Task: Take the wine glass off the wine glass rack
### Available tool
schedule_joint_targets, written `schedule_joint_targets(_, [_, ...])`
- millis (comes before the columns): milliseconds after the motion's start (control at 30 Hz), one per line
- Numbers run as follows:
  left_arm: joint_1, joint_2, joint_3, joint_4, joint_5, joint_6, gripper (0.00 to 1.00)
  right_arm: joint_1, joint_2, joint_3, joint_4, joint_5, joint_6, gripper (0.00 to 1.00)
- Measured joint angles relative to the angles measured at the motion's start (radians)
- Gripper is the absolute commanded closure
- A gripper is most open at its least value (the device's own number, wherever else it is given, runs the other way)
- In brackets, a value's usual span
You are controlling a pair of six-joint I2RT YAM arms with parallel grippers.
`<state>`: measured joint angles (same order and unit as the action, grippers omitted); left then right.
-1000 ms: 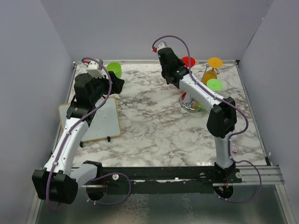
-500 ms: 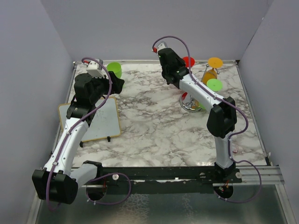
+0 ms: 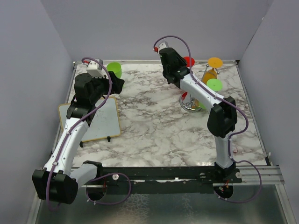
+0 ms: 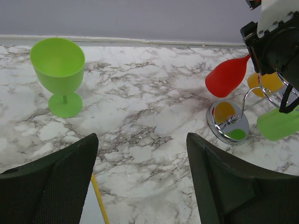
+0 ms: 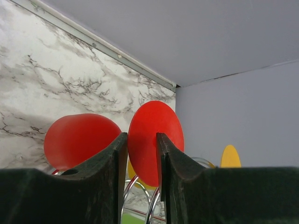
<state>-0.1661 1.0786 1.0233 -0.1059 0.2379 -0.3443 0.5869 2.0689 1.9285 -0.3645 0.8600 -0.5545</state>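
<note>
The red round foot (image 3: 188, 60) already shows between the open fingers, so I will keep my right gripper where it is and close its fingers on that foot.
The wine glass rack (image 3: 191, 106) is a chrome wire stand at the back right, its mirror base (image 4: 229, 122) also in the left wrist view. A red wine glass (image 4: 227, 76) hangs on it bowl down, its round foot (image 3: 188, 61) on top. My right gripper (image 3: 183, 70) is up at that foot. In the right wrist view the red foot (image 5: 154, 116) shows through the narrow gap of the right gripper (image 5: 141, 135), with the red bowl (image 5: 79, 137) to the left. The fingers stand slightly apart, open. My left gripper (image 4: 141, 140) hangs wide open and empty over the marble.
An orange glass (image 3: 215, 62) and a green glass (image 3: 214, 84) also hang on the rack. A green wine glass (image 4: 58, 65) stands upright at the back left. A white board with a yellow edge (image 3: 96, 119) lies under the left arm. Grey walls enclose the table.
The right gripper's jaws have parted from shut to a narrow gap, and its wrist has edged slightly right. The left arm has not moved.
</note>
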Motion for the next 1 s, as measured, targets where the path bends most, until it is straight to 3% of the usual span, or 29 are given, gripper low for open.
schedule_joint_targets(633, [0.000, 0.000, 0.000, 0.000, 0.000, 0.000, 0.21, -0.005, 0.000, 0.000, 0.003, 0.000, -0.006, 0.90])
schedule_joint_targets(1000, [0.000, 0.000, 0.000, 0.000, 0.000, 0.000, 0.21, -0.005, 0.000, 0.001, 0.058, 0.014, -0.090, 0.99])
